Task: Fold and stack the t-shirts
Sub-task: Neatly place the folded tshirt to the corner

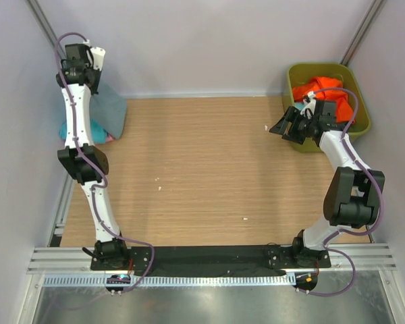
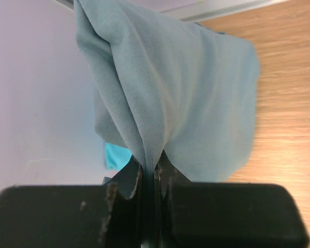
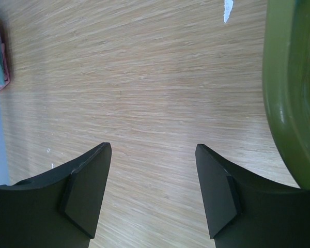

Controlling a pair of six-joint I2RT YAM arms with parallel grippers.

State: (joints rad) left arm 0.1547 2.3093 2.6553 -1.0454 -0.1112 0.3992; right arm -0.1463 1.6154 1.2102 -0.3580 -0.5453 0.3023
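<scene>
My left gripper needs to move toward the side and lower the fold of the grey-blue t-shirt onto the pile (image 2: 117, 156), because the grey-blue t-shirt hangs past the edge of the turquoise shirt.
My left gripper (image 2: 151, 168) is shut on a bunched fold of the grey-blue t-shirt (image 2: 181, 98) and holds it up at the far left corner. In the top view the shirt (image 1: 111, 111) hangs down from the raised left gripper (image 1: 94, 67) over a turquoise shirt (image 1: 88, 129) and a pink one (image 1: 109, 137) on the table. A turquoise patch (image 2: 115, 155) shows behind the cloth. My right gripper (image 3: 154, 170) is open and empty, low over bare wood beside the tub; in the top view it (image 1: 287, 127) sits at the tub's left side. An orange shirt (image 1: 320, 94) lies in the tub.
The olive-green plastic tub (image 1: 361, 125) stands at the far right; its rim (image 3: 287, 93) fills the right edge of the right wrist view. White walls close in on the left, back and right. Small white specks (image 1: 158, 185) lie on the wooden table.
</scene>
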